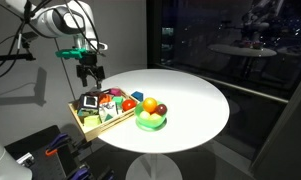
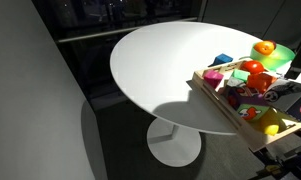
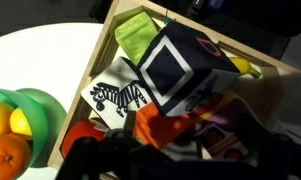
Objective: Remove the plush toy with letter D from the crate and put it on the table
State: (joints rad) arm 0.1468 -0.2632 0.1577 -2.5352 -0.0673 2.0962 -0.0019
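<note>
The gripper's open fingers still hang above the black-and-white plush cube, the uppermost toy in the crate, so the gripper will go down onto it with a slight turn.
A wooden crate (image 1: 112, 119) full of plush toys sits at the table's edge; it also shows in an exterior view (image 2: 222, 103) and in the wrist view (image 3: 275, 72). On top lies a plush cube (image 3: 168, 68) with a black-and-white square pattern, also seen in an exterior view (image 1: 89, 101). I cannot read a letter D on any toy. A zebra-print toy (image 3: 115, 97) lies beside the cube. My gripper (image 1: 87, 72) hangs just above the cube, open and empty. Its dark fingers (image 3: 170, 165) fill the bottom of the wrist view.
A green bowl (image 1: 150, 122) of fruit stands right next to the crate, also seen in an exterior view (image 2: 280, 58) and in the wrist view (image 3: 35, 110). The round white table (image 1: 190, 100) stretches beyond it. Dark glass walls stand behind.
</note>
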